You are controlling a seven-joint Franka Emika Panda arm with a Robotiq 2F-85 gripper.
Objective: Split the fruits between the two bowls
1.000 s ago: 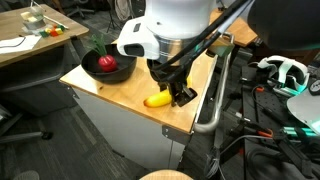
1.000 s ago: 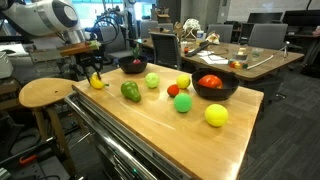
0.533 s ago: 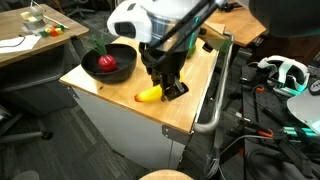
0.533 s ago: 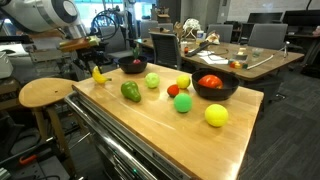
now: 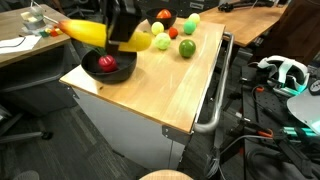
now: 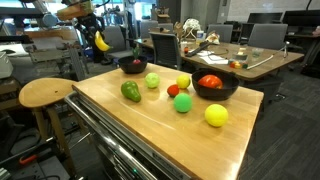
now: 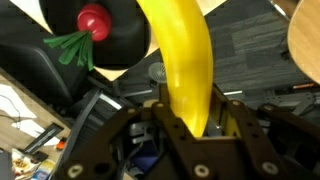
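The robot should next shift its gripper over the smaller black bowl [image 6: 132, 66] and lower it toward the red fruit, because the banana still hangs high and beside the bowl.
My gripper [image 7: 190, 128] is shut on the long yellow banana [image 7: 183, 60] and holds it in the air; both exterior views show this [image 5: 124, 38] [image 6: 94, 28]. In the wrist view the banana [image 5: 85, 32] hangs beside the smaller black bowl [image 7: 122, 40], which holds a red fruit with green leaves [image 7: 93, 20]. That bowl [image 6: 132, 66] stands at a table corner. The wide black bowl [image 6: 215, 90] holds a red bell pepper [image 6: 211, 82]. A dark green fruit [image 6: 131, 91], a light green one [image 6: 152, 80], a yellow one [image 6: 183, 82], a small red one [image 6: 172, 90], a green one [image 6: 182, 102] and a yellow-green ball [image 6: 216, 115] lie loose on the wood.
The wooden table [image 6: 150, 125] has a metal rail [image 5: 214, 90] along one side. A round wooden stool [image 6: 45, 93] stands beside the table. Desks, chairs and cables surround it.
The gripper has lifted the banana off the table near its edge, raised it high and carried it toward the smaller bowl. The other fruits have not moved.
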